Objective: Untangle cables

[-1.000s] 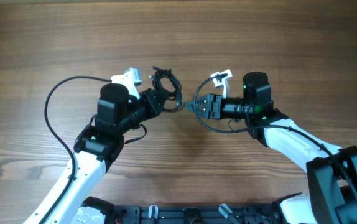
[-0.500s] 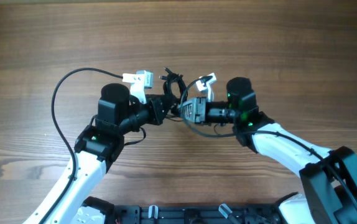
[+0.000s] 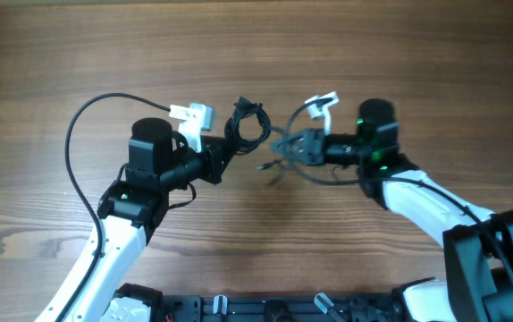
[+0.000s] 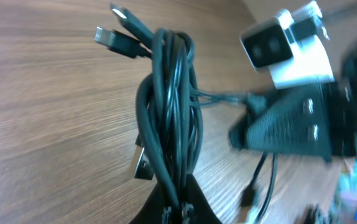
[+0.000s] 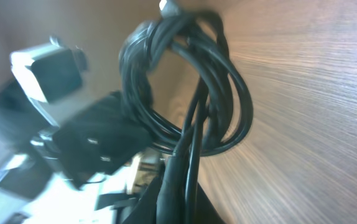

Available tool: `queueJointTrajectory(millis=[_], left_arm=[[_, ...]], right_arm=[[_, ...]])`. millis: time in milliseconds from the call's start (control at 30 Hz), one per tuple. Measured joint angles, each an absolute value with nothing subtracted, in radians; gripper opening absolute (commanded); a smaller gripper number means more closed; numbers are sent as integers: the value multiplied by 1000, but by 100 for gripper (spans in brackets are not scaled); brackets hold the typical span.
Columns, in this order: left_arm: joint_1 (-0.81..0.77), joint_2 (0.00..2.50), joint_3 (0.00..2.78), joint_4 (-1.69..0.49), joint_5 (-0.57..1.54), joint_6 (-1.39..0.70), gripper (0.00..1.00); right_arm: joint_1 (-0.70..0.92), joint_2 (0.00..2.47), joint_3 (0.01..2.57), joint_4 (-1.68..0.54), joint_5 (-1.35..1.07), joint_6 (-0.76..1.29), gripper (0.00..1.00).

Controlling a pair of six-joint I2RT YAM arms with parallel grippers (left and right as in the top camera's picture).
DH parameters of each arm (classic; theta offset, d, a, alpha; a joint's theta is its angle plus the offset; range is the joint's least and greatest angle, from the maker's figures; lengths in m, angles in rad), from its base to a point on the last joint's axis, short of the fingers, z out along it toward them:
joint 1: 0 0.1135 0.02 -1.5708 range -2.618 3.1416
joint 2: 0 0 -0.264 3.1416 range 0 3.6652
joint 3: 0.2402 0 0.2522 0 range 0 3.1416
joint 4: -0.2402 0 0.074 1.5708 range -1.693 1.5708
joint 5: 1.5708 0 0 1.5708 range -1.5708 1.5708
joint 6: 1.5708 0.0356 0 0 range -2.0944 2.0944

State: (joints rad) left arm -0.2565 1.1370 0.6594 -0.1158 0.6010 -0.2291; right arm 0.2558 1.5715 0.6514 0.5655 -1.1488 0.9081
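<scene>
My left gripper lowers the bunch onto the clear wood next and releases its lower part, since bare tabletop between the arms lies below.
The cables (image 3: 249,123) are a bunch of thin dark loops held above the wooden table between my two arms. My left gripper (image 3: 229,143) is shut on the lower part of the bunch; in the left wrist view the loops (image 4: 169,112) rise from its closed tips (image 4: 180,208), with small plug ends (image 4: 113,38) at the top. My right gripper (image 3: 287,148) is shut on a couple of strands that run taut from the bunch. In the right wrist view these strands (image 5: 194,149) enter its closed tips (image 5: 181,190). A loose plug end (image 3: 264,166) hangs below.
The left arm's thick black cable (image 3: 76,143) arcs out over the table at the left. White camera mounts (image 3: 192,116) (image 3: 321,103) stick out by each wrist. A black frame (image 3: 239,309) runs along the front edge.
My right gripper closed on strands of the bunch and drew back to the right, pulling them taut. The left arm shifted slightly left with the bunch.
</scene>
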Motion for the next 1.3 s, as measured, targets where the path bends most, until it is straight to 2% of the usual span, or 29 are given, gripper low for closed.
queueJointTrajectory(millis=[200, 333, 533, 567, 600, 733, 800, 867, 900, 933, 967, 1133, 1267, 1300], left_arm=[[-263, 1137, 659, -101, 755, -41, 4], [-355, 1137, 659, -50, 765, -12, 4], [-436, 1137, 659, -99, 749, 0, 4], [-440, 1137, 659, -102, 749, 0, 4], [-445, 1137, 659, -108, 746, 2, 4], [-424, 1137, 659, -127, 723, 2, 4], [-389, 1139, 659, -105, 734, -15, 4], [-364, 1151, 659, -51, 790, -27, 4], [-357, 1179, 659, -7, 844, -32, 4], [-355, 1209, 659, 26, 894, -35, 4], [-355, 1248, 659, 59, 950, -39, 4], [-355, 1491, 659, 128, 1063, -70, 4], [-328, 1697, 659, 136, 1084, -88, 4], [-312, 1730, 659, 136, 1088, -101, 7]], right_arm=[[237, 1571, 651, 630, -1200, 1053, 4], [293, 1571, 651, 638, -1134, 1093, 4], [336, 1571, 650, 638, -1050, 1092, 7], [344, 1571, 650, 638, -1045, 1081, 17], [352, 1571, 650, 638, -1042, 1068, 18], [342, 1571, 651, 522, -1027, 910, 19], [288, 1571, 652, 434, -1026, 813, 26], [221, 1571, 653, 344, -1019, 725, 44], [183, 1571, 654, 299, -1019, 677, 60], [149, 1571, 655, 246, -1014, 619, 86], [132, 1571, 655, 227, -1008, 597, 99], [15, 1571, 655, 141, -1004, 510, 100], [3, 1571, 655, 138, -1001, 496, 100], [3, 1571, 655, 138, -1000, 495, 100]])
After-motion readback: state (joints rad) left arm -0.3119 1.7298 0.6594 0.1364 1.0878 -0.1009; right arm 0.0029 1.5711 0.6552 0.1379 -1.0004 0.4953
